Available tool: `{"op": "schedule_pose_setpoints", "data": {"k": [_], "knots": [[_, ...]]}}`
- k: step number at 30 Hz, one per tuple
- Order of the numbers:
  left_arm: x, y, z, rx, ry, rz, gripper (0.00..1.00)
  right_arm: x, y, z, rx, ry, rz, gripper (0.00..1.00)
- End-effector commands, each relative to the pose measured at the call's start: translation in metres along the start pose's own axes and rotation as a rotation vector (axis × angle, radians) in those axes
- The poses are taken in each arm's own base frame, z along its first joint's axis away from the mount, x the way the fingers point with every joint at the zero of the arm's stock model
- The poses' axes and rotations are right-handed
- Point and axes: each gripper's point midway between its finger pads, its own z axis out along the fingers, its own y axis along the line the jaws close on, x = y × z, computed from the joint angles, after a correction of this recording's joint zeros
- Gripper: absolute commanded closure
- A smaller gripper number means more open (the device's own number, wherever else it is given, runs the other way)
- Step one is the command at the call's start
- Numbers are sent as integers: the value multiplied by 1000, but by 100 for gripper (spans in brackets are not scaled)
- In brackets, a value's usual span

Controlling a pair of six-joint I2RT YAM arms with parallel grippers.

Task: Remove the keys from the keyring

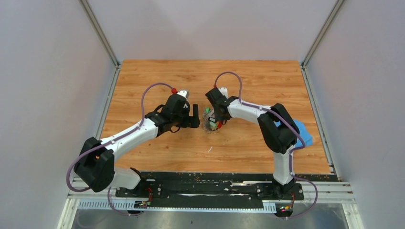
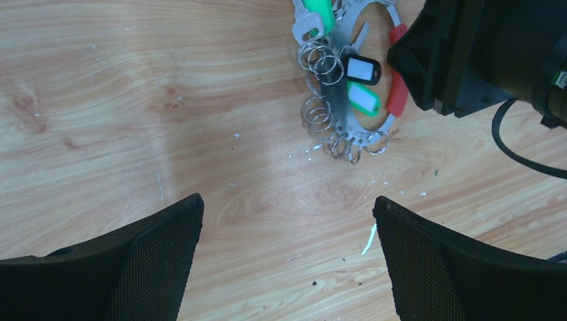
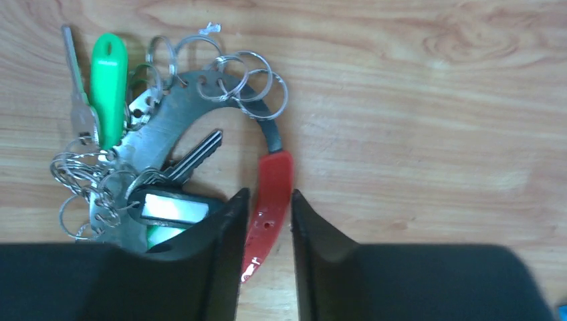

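My left gripper needs to move down and across next, to the rim of the keyring opposite the red sleeve [image 3: 273,177], where the keys hang.
The keyring [image 3: 167,117] lies flat on the wooden table, a silver plate hung with many small wire loops, with a red sleeve [image 3: 273,177] on one arc. Its keys show in the right wrist view: a green key [image 3: 109,80] tag, a silver key [image 3: 79,100], a dark key [image 3: 197,154] and a pale tag in a dark frame [image 3: 167,207]. My right gripper [image 3: 266,200] is closed on the red sleeve, one finger on each side. My left gripper [image 2: 287,214] is open and empty over bare wood, just short of the keyring [image 2: 337,100]. From above, both grippers meet at the keyring [image 1: 210,125].
A blue cloth [image 1: 302,131] lies at the table's right edge, partly behind the right arm. White flecks and a small white sliver [image 2: 368,239] lie on the wood near my left fingers. Grey walls stand round the table.
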Motion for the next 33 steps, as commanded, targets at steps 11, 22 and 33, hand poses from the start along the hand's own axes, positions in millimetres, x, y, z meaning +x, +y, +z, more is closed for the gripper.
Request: {"op": "schedule_pose_setpoints", "data": {"k": [11, 22, 33], "knots": [[15, -17, -4, 163, 39, -156, 9, 2, 10, -67, -82, -55, 24, 99], [4, -49, 40, 158, 104, -141, 26, 29, -54, -68, -59, 8, 145, 65], [7, -70, 87, -145, 89, -65, 37, 41, -109, -83, -99, -10, 300, 54]]}}
